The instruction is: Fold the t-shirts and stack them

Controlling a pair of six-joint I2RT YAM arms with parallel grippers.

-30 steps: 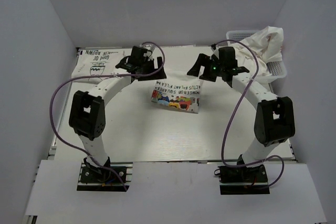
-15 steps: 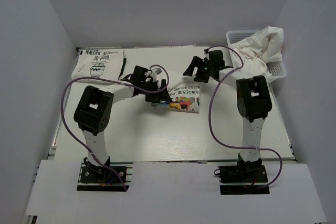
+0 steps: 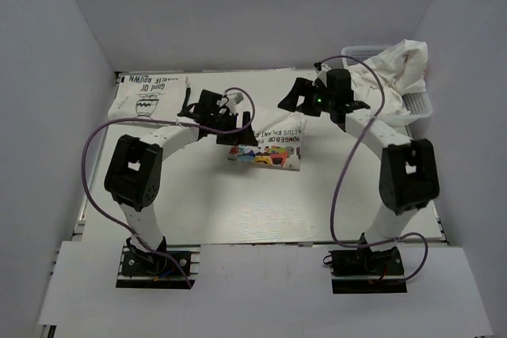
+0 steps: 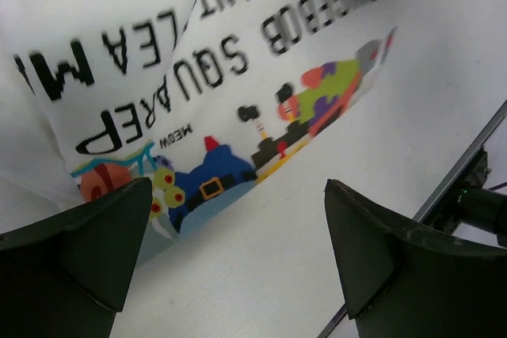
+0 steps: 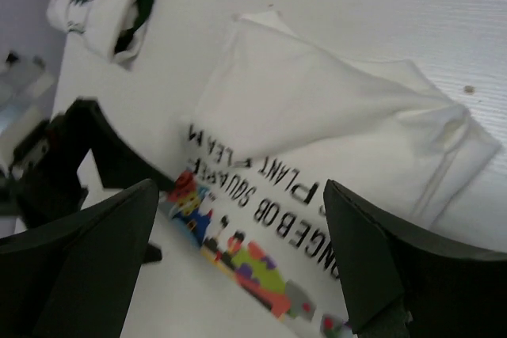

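Note:
I will next move my left gripper outward and down onto the t-shirt's edge [image 4: 38, 104] beside the M, because that edge is at the upper left in its wrist view.
A folded white t-shirt [image 3: 273, 146] with black lettering and a colourful print lies mid-table. My left gripper [image 3: 238, 134] stands open at its left edge; in the left wrist view the t-shirt [image 4: 198, 61] lies just ahead of the gripper [image 4: 238, 235], with bare table between the fingers. My right gripper [image 3: 305, 100] hovers open above the shirt's far right corner; the right wrist view shows the gripper [image 5: 242, 251] over the printed t-shirt [image 5: 333, 132], holding nothing. A second folded t-shirt [image 3: 146, 96] lies at the back left. Crumpled white t-shirts [image 3: 396, 69] fill the basket.
The white mesh basket [image 3: 420, 104] stands at the back right corner. Purple cables loop from both arms. White walls enclose the table on three sides. The table's metal edge rail [image 4: 467, 164] runs well away from the left gripper.
My left gripper has moved forward and right, from behind the printed shirt to its left edge. The right arm swung out and back; its gripper stays near the shirt's far corner.

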